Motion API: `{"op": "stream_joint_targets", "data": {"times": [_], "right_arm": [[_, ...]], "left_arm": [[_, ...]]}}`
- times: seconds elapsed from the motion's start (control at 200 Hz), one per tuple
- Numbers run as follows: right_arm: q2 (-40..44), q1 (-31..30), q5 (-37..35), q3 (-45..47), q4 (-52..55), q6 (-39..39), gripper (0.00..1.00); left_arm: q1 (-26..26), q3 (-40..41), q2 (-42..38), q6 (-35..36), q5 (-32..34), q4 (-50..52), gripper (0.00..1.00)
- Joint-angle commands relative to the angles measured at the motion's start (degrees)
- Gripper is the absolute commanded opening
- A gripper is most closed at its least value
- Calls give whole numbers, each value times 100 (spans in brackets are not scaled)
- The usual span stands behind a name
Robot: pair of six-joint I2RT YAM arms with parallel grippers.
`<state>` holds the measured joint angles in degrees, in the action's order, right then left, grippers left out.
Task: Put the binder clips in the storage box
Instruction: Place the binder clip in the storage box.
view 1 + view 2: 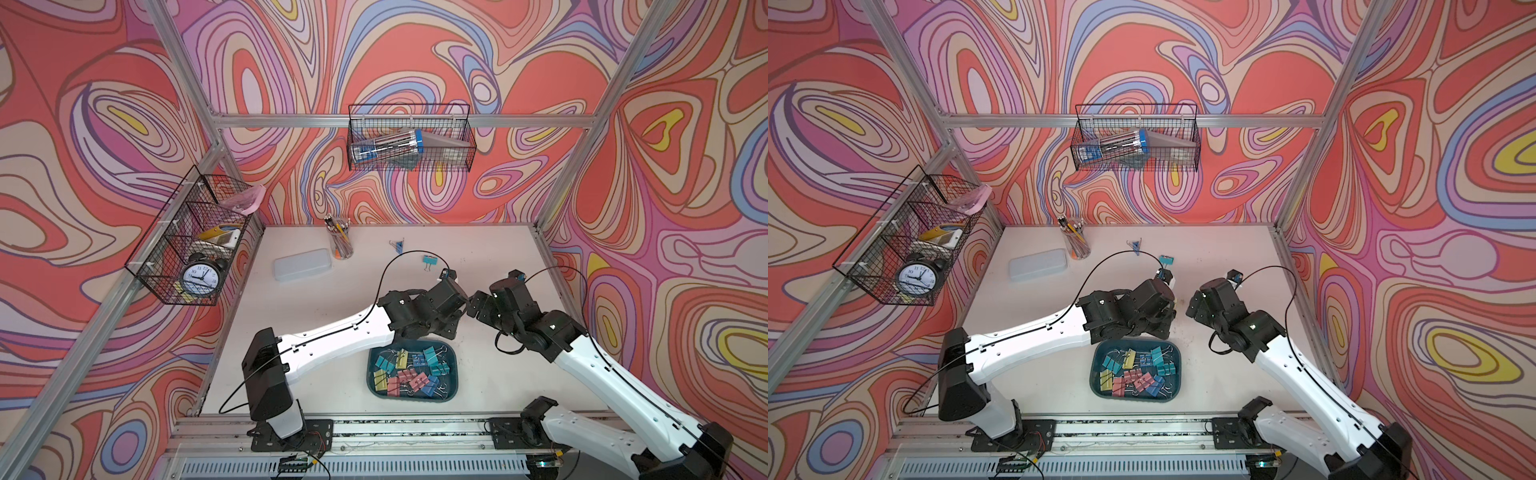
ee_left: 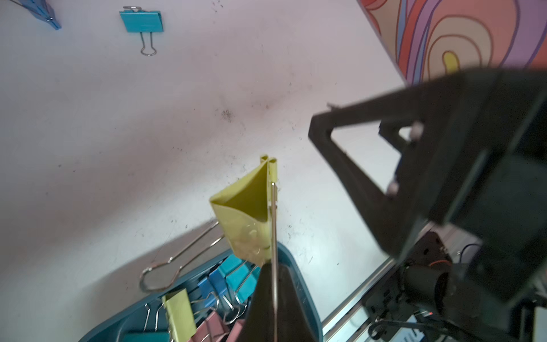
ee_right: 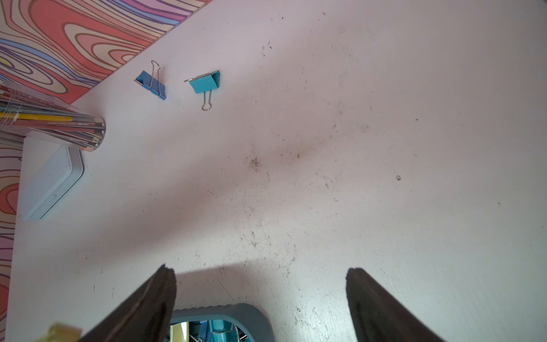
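Note:
Next, my left gripper draws back, lowers and releases. The box's far half [image 1: 408,362] [image 2: 196,310] lies below and back, and my yellow clip still overhangs the box's far rim.
The dark teal storage box [image 1: 456,376] [image 1: 1180,374] sits near the table's front edge, holding several binder clips [image 1: 409,370] [image 1: 1133,372]. My left gripper [image 2: 272,266] is shut on the wire handle of a yellow binder clip [image 2: 245,219], which hangs over the box's far rim [image 2: 299,281]. My right gripper [image 3: 260,275] [image 1: 478,307] hovers open and empty just beyond the box rim [image 3: 236,311], close to the left one. A teal clip [image 1: 430,261] [image 3: 204,83] and a blue clip [image 1: 397,245] [image 3: 151,83] lie loose far back on the table.
A pale lidded case [image 1: 302,264] and a clear cup of pencils [image 1: 341,243] stand at the back left of the table. Wire baskets hang on the left wall [image 1: 195,237] and the back wall [image 1: 409,139]. A metal rail [image 1: 415,428] runs along the front edge.

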<state>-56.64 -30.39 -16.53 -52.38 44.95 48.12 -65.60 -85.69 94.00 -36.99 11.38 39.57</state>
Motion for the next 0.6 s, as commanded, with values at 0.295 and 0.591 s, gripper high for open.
{"op": "stream_joint_targets", "data": {"times": [0.295,0.591], "right_arm": [[-227,42,7,143,-144,248,92],[-253,41,281,168,-246,236,92]], "left_arm": [[-320,2029,-321,675,-115,-514,0],[-357,2496,22,744,166,-873,2]]}}
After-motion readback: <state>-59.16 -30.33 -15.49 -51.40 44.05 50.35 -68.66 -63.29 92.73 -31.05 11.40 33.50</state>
